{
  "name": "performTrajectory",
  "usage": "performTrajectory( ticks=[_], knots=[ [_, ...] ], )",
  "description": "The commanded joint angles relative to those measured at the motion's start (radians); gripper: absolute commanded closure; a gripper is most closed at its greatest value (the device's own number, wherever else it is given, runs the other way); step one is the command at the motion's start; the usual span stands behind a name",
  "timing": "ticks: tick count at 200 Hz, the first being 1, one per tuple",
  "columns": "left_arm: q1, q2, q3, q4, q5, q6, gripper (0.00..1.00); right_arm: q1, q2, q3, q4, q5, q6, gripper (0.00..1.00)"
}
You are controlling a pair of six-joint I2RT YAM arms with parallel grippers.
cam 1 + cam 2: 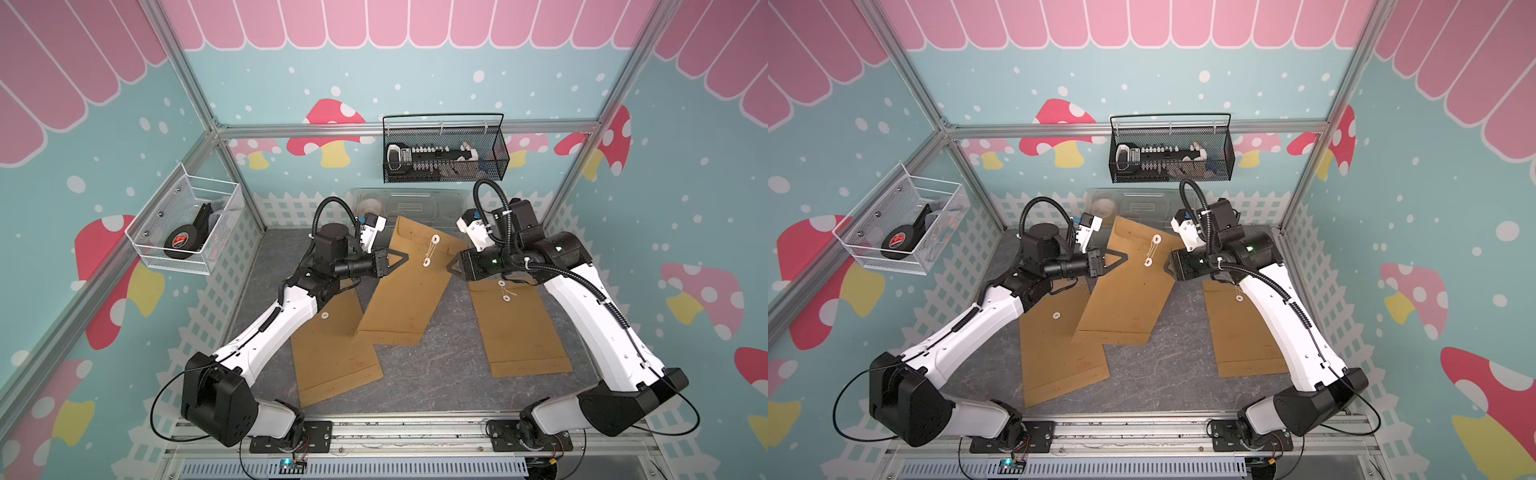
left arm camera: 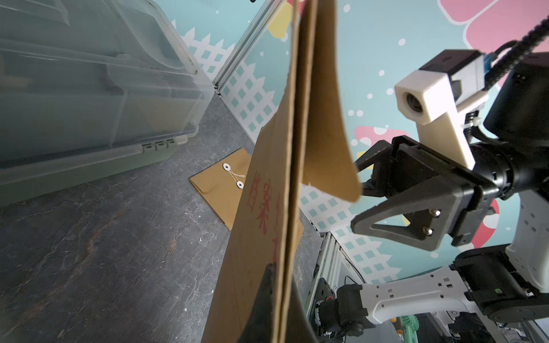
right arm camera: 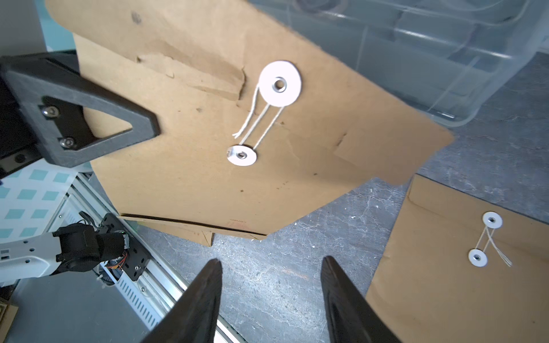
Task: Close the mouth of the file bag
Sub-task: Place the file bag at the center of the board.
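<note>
My left gripper lowers toward the bare table between the flat bags and releases the file bag's edge next. The bag's flap is folded and the string joins both discs.
The file bag is a brown kraft envelope, lifted and tilted over the table's middle. Its flap lies folded down, and a white string runs between the upper disc and the lower disc. My left gripper is shut on the bag's left edge; in the left wrist view the bag stands edge-on between the jaws of that gripper. My right gripper is open just off the bag's right edge, with only bare table between its fingers.
Two more kraft bags lie flat: one at front left, partly under the held bag, and one on the right beneath my right arm. A clear plastic box stands at the back. A black mesh basket and a white one hang on the walls.
</note>
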Motion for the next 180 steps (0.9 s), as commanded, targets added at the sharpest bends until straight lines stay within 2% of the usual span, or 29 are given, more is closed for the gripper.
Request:
performTrajectory(
  ticks=[1,16,41,59,89,131,180],
  knots=[
    [0.005,-0.022,-0.038,0.074,-0.051,-0.053,1.00,-0.045,-0.036,-0.038,0.041,-0.035,0.015,0.42],
    [0.004,-0.023,-0.107,0.155,-0.108,-0.132,1.00,-0.077,-0.062,-0.103,0.109,-0.033,0.057,0.42],
    [-0.005,0.008,-0.275,0.386,-0.222,-0.308,1.00,-0.113,-0.081,-0.202,0.201,-0.016,0.100,0.42],
    [-0.028,0.066,-0.345,0.493,-0.288,-0.350,1.00,-0.123,-0.074,-0.245,0.233,-0.010,0.105,0.43],
    [-0.081,0.199,-0.329,0.501,-0.330,-0.298,1.00,-0.130,-0.051,-0.307,0.256,0.034,0.091,0.44],
    [-0.158,0.395,-0.297,0.641,-0.378,-0.331,1.00,-0.161,-0.042,-0.370,0.308,0.013,0.092,0.44],
    [-0.207,0.554,-0.185,0.701,-0.424,-0.349,1.00,-0.179,-0.025,-0.407,0.324,-0.001,0.079,0.44]
  ],
)
